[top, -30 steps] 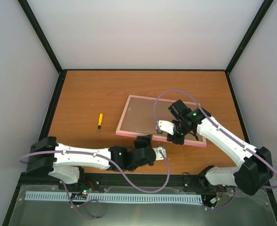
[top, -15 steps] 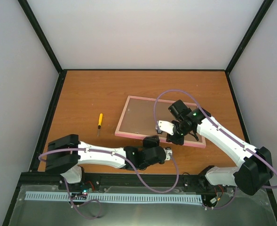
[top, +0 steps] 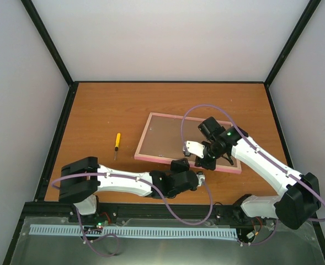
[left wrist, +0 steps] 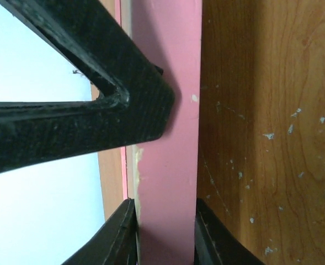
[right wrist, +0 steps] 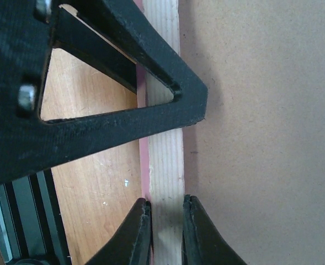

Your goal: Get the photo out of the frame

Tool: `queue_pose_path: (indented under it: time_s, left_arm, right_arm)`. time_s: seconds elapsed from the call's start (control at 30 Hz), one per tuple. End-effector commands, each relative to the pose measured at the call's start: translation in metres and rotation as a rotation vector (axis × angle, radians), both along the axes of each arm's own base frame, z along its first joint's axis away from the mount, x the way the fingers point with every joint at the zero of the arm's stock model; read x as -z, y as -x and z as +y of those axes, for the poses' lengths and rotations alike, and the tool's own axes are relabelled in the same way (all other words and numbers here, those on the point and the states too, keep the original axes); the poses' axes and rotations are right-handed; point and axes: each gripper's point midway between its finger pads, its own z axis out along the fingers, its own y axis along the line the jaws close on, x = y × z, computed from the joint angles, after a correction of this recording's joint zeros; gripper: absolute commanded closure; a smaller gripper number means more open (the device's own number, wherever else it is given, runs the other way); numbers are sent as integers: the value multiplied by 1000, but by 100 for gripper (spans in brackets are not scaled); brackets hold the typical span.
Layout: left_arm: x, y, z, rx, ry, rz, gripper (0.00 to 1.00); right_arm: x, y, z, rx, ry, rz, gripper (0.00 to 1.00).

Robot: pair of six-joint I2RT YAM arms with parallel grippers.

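My left gripper lifts and flips the frame next, as its backing faces up, then lowers it outward at the frame's end by the screwdriver and releases.
The pink frame (top: 154, 159) lies flat on the table with its brown backing board (top: 165, 135) facing up. The photo is hidden. My left gripper (top: 181, 164) reaches in from the front; in the left wrist view its gripper (left wrist: 165, 223) is shut on the frame's pink near rail (left wrist: 168, 138), one finger (left wrist: 118, 234) on each side. My right gripper (top: 200, 163) comes down on the same near edge further right. In the right wrist view that gripper (right wrist: 166, 214) is shut on the rail's bare wood back (right wrist: 165, 154), beside the backing board (right wrist: 261, 138).
A small yellow-handled screwdriver (top: 117, 143) lies on the table left of the frame. Black posts and pale walls close in the table (top: 107, 110) on three sides. The two grippers sit close together at the frame's near edge.
My left arm has slid right along the table's front, and its jaws have closed from wide onto the frame's near rail. The right arm and the frame have barely moved.
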Motion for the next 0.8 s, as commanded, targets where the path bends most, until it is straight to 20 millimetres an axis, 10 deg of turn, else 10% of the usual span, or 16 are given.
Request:
queue_pose_path:
  time_s: [0.0, 0.13, 0.27, 0.43, 0.77]
  left_arm:
    - [-19, -10, -11, -20, 50, -26, 83]
    - [-24, -12, -12, -29, 66, -28, 94]
    - [-39, -16, -13, -47, 103, -37, 98]
    - [-68, -20, -13, -86, 181, 15, 99]
    - [-112, -24, -21, -203, 232, 182, 99]
  right_arm:
    - [-17, 3, 8, -11, -69, -11, 97]
    - [-28, 6, 9, -12, -91, -16, 97]
    - [-52, 6, 7, -4, -121, -69, 73]
    - [-108, -8, 1, 58, -185, -254, 54]
    - [-226, -70, -35, 368, -278, -664, 51]
